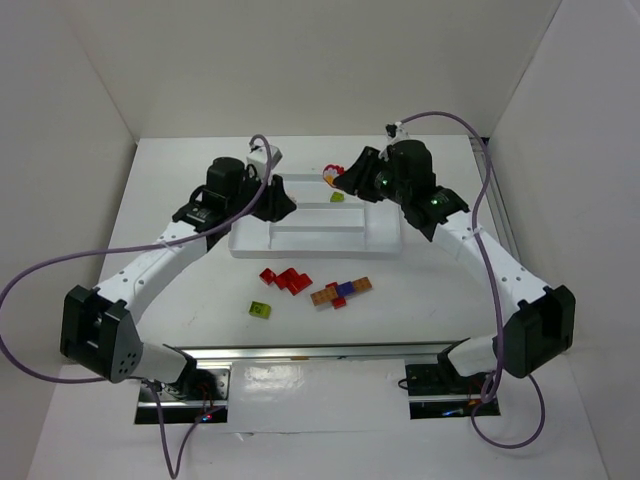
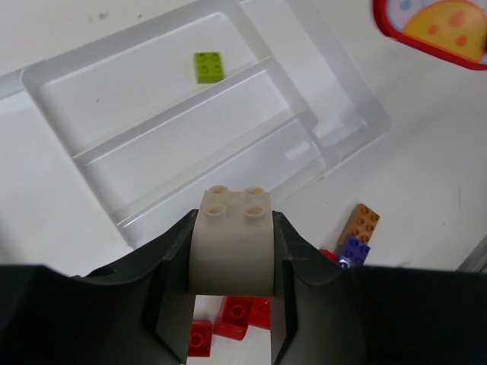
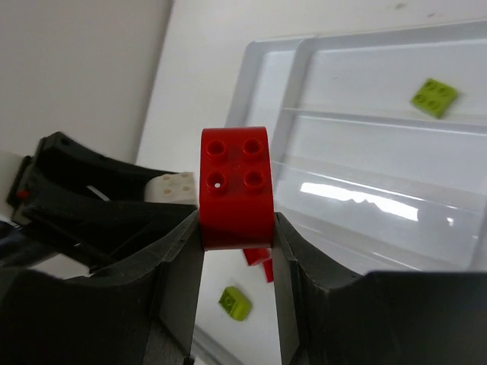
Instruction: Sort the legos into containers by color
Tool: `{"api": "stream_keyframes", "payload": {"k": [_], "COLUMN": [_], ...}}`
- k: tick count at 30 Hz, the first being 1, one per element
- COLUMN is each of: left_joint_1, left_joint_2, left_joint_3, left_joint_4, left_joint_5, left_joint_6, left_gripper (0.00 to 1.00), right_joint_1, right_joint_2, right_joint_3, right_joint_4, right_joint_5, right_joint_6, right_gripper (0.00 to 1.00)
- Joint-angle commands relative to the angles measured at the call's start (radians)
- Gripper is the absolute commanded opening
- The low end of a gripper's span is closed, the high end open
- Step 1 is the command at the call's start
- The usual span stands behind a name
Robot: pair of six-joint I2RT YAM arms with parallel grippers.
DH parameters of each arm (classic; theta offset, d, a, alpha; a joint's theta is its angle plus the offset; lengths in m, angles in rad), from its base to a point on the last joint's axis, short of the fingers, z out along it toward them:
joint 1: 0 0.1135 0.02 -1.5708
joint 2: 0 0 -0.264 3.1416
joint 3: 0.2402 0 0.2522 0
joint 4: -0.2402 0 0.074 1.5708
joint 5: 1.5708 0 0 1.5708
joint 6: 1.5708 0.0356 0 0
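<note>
My right gripper should go down into the middle section of the tray and let go of the red lego (image 3: 236, 186), because the lime lego takes the back section and the middle one is empty.
In the left wrist view my left gripper (image 2: 236, 232) is shut on a white lego (image 2: 234, 243), studs up, held above the near edge of the white tray (image 2: 183, 144). My right gripper (image 3: 236, 220) is shut on a red lego (image 3: 236, 186) over the tray's (image 3: 365, 160) other side. One lime lego (image 1: 338, 197) lies in a back compartment of the tray (image 1: 330, 238). Loose on the table in front of the tray lie a red cluster (image 1: 285, 278), an orange, purple and red row (image 1: 342, 291) and a lime lego (image 1: 261, 310).
The red lego in my right gripper has a yellow picture (image 2: 441, 30) on its side. White walls close in the table on the left, back and right. Purple cables loop from both arms. A metal rail (image 1: 320, 352) runs along the near edge.
</note>
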Motion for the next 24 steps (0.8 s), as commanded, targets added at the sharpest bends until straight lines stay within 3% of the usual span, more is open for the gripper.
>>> {"api": "stream_keyframes", "payload": {"k": [1, 4, 18, 22, 24], "left_joint_1": [0.024, 0.024, 0.134, 0.171, 0.180], "left_joint_2": [0.078, 0.129, 0.218, 0.290, 0.334], "left_joint_3": [0.100, 0.178, 0.191, 0.203, 0.217], "left_joint_4": [-0.112, -0.221, -0.350, -0.350, -0.350], "left_joint_5": [-0.088, -0.151, -0.243, -0.226, -0.226], "left_joint_6": [-0.055, -0.109, -0.206, -0.241, -0.241], "left_gripper": [0.00, 0.00, 0.00, 0.00, 0.00], "right_joint_1": [0.005, 0.005, 0.025, 0.025, 0.025], "right_joint_2": [0.014, 0.089, 0.424, 0.484, 0.484], "right_joint_3": [-0.022, -0.022, 0.105, 0.125, 0.134], "right_joint_4": [-0.040, -0.062, -0.061, -0.061, -0.061], "right_joint_5": [0.195, 0.273, 0.232, 0.232, 0.232], "right_joint_6": [-0.041, -0.066, -0.143, -0.152, -0.152], "right_gripper": [0.00, 0.00, 0.06, 0.18, 0.38]}}
